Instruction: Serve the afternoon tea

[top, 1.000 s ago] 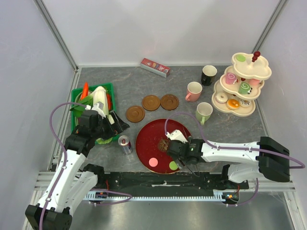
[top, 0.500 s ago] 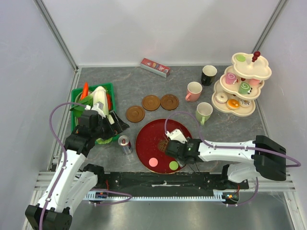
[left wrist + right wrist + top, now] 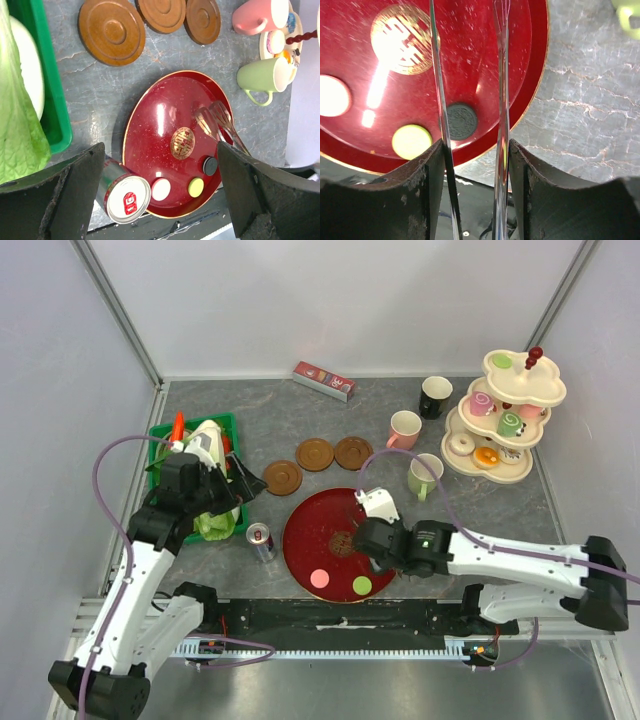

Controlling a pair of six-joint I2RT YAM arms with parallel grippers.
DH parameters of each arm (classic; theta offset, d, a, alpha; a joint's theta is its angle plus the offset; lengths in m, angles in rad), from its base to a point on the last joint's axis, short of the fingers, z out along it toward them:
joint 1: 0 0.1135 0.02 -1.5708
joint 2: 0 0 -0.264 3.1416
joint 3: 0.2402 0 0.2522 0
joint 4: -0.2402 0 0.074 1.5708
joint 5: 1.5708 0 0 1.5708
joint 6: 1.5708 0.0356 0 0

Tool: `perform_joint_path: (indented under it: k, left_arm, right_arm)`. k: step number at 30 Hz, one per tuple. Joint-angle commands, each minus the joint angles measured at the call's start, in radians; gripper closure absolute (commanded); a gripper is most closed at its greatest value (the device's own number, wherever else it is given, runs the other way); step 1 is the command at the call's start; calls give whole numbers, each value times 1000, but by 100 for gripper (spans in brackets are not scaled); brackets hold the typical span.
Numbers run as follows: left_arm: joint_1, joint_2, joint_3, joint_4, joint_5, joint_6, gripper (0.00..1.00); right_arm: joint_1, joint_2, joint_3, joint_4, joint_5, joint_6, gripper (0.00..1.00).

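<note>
I should next move my left gripper to the right in the top view and down, to pinch the plate's crate-side rim bare of sweets and tongs.
A red plate (image 3: 310,525) holds a pink macaron (image 3: 320,579), a yellow-green macaron (image 3: 361,586) and a dark cookie (image 3: 461,121). My right gripper (image 3: 476,147) is shut on metal tongs (image 3: 502,75), whose arms straddle the cookie from above; in the top view the right gripper (image 3: 372,538) hangs over the plate's right half. My left gripper (image 3: 160,147) is open and empty, above the crate's right edge, behind the can. Three brown saucers (image 3: 315,454), the black mug (image 3: 436,397), pink mug (image 3: 404,430) and green mug (image 3: 425,476) stand behind. The cream stand (image 3: 503,418) carries pastries.
A small drink can (image 3: 261,541) stands left of the plate, in front of my left gripper (image 3: 245,490). A green crate (image 3: 157,435) of vegetables sits at the left edge. A red box (image 3: 323,381) lies at the back.
My right gripper with the tongs has lifted, staying over the plate. My left gripper has lifted and moved back towards the crate.
</note>
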Motion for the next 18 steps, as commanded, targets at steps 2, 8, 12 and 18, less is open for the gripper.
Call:
perform_joint_path:
  k: [2, 8, 12, 18]
  left_arm:
    - [-17, 96, 70, 101, 87, 54, 2]
    - [-164, 244, 161, 130, 14, 94, 3]
    - [-283, 407, 264, 109, -34, 198, 3]
    - [-372, 694, 396, 32, -63, 380, 6]
  right_arm:
    - [4, -133, 68, -19, 15, 51, 43]
    - [3, -194, 83, -21, 24, 65, 43]
    - [3, -225, 102, -39, 39, 71, 43]
    - [3, -309, 142, -102, 41, 87, 43]
